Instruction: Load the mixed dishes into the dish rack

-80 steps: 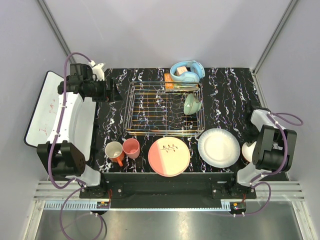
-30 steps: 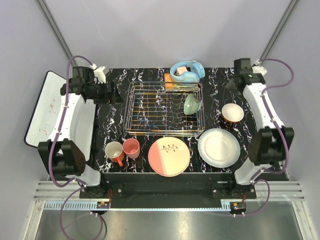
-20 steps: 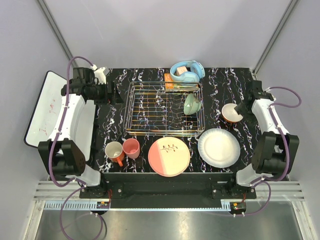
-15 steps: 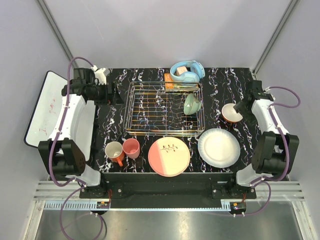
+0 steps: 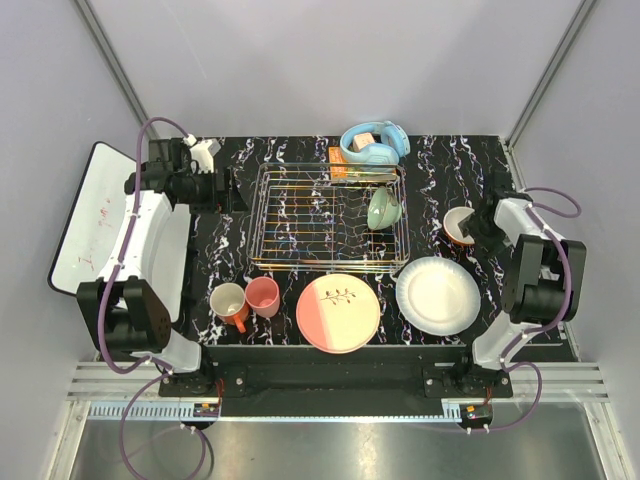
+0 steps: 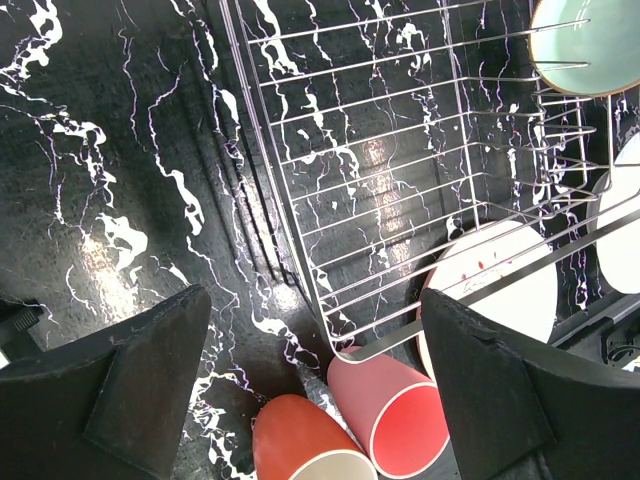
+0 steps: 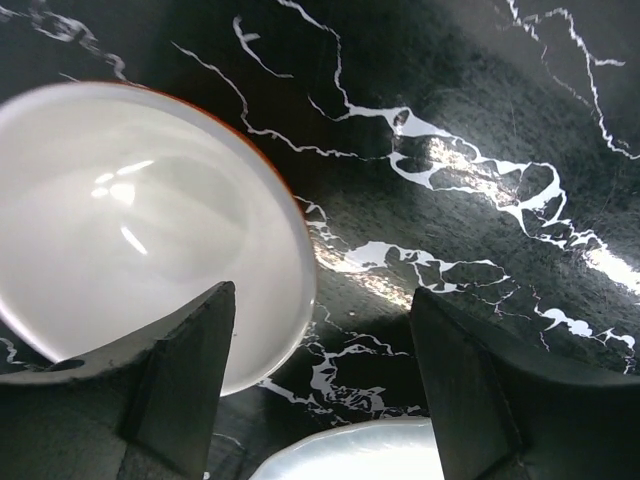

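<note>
The white bowl's rim (image 5: 471, 232) (image 7: 308, 312) is already between the fingers of my right gripper, with one finger inside, so next the gripper needs to go down a little further and close its fingers on the rim.
The dish rack (image 5: 328, 268) (image 6: 287, 200) stands mid-table with the pale green bowl (image 5: 383, 208) (image 6: 590, 45) propped at its right end. My right gripper (image 5: 478, 228) (image 7: 322, 300) is open and straddles the right rim of the orange-outside white bowl (image 5: 458, 226) (image 7: 130, 220), one finger over its inside. My left gripper (image 5: 232, 188) (image 6: 312, 295) hangs open just left of the rack, holding nothing. In front of the rack lie the cream mug (image 5: 229, 303) (image 6: 300, 445), salmon-pink cup (image 5: 263, 296) (image 6: 395, 410), pink-and-cream plate (image 5: 338, 312) (image 6: 495, 290) and white plate (image 5: 437, 295) (image 7: 370, 455).
Light blue headphones (image 5: 375, 143) sit on an orange box behind the rack. A white board with red marks (image 5: 85, 215) lies off the table's left edge under the left arm. The white plate lies close in front of the bowl.
The right arm swung from the near right corner over to the orange-outside bowl, and its open fingers now sit at the bowl's right rim. The left arm has hardly moved.
</note>
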{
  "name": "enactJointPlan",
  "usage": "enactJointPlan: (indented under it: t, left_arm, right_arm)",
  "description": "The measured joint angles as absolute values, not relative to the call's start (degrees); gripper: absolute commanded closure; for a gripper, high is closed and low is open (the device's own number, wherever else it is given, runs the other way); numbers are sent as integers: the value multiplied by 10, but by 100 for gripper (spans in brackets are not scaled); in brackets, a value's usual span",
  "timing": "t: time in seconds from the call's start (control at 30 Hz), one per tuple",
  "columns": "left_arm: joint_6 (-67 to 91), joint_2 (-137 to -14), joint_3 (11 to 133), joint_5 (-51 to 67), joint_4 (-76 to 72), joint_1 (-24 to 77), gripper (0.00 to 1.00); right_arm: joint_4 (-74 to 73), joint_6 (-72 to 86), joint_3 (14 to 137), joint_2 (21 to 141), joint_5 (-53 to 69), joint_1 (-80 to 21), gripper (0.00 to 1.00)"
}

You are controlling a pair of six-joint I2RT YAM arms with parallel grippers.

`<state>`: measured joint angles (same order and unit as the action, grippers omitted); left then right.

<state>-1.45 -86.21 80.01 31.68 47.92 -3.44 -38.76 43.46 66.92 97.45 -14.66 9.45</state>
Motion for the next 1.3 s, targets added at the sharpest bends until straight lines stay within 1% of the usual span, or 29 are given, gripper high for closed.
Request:
enactJointPlan:
  t: [0.1,0.23,0.27,0.33,0.37,0.63,0.77,0.83,0.9,1.0,1.17,1.3]
  left_arm:
    - [-15,-860,800,317,479,-34,11]
    - [-15,-859,800,317,479,-34,11]
    - [-15,-859,800,317,479,-34,11]
    - [-15,-859,800,317,479,-34,11]
    - [-15,-859,800,317,479,-34,11]
    - [-15,-856,800,316,479,-34,12]
    - [-14,-855,800,317,479,-34,12]
    - [-14,-855,798,317,477,-34,12]
    - [-11,-855,792,317,470,-34,12]
    - [-9,-862,782,319,464,-34,13]
    - [-6,-899,782,319,453,-34,14]
    - [-4,-911,781,319,452,-34,14]
  right_arm:
    - [-383,436,658,985,-144,95,33]
    - [-373,438,650,993,-144,96,51]
    - [-370,439,648,994,-144,96,65]
    - [-364,441,644,994,-145,96,84]
    - [-361,439,642,994,-149,95,100]
    - [-349,437,614,953,-185,98,100]
    - [-371,426,598,881,-217,90,100]
    - [-375,417,599,836,-250,68,100]
    - [-381,402,605,785,-310,3,100]
    - [-397,377,646,748,-372,-99,100]
    - [-431,338,710,749,-473,-241,100]
    - [-466,310,757,793,-561,-326,100]
